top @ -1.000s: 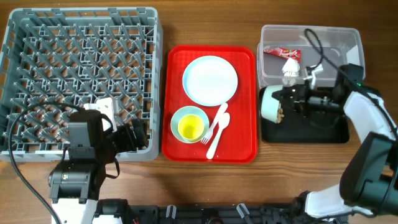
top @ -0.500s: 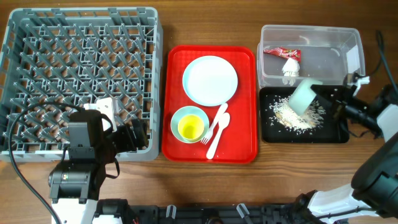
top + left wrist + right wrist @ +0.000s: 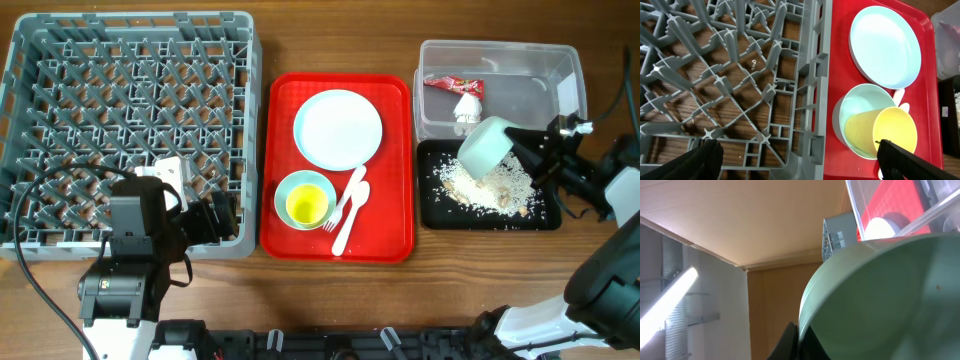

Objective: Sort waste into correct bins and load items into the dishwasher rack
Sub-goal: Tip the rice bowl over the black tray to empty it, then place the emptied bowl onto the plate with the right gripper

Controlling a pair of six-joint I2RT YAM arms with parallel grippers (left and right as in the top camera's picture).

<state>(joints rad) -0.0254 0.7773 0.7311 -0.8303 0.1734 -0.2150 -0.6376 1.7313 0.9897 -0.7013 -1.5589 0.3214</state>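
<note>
My right gripper will next swing down to the pale plate [image 3: 338,128], to its left in the overhead view, and release the bowl, with its rice tipped out.
My right gripper [image 3: 522,146] is shut on the rim of a mint-green bowl [image 3: 484,148], held tipped over the black tray [image 3: 542,217]; the bowl fills the right wrist view [image 3: 890,300]. Rice crumbs [image 3: 488,187] lie spread in the black tray. The red sauce packet [image 3: 452,85] and white scrap [image 3: 466,108] lie in the clear tub [image 3: 545,62]. On the red tray [image 3: 395,245] are the pale plate [image 3: 338,128], a second mint-green bowl [image 3: 285,188] holding the yellow cup [image 3: 307,206], and the white fork and spoon [image 3: 350,208]. My left gripper [image 3: 797,160] is open over the grey rack's [image 3: 60,60] near right corner.
The rack's grey pegs and wall [image 3: 812,90] lie between my left gripper's fingers. The red tray sits between the rack and the two bins. Bare wooden table [image 3: 330,290] runs along the front.
The right gripper has swung the bowl over the black tray and tipped it; the rice crumbs have fallen out and spread in the tray. The left arm has not moved.
</note>
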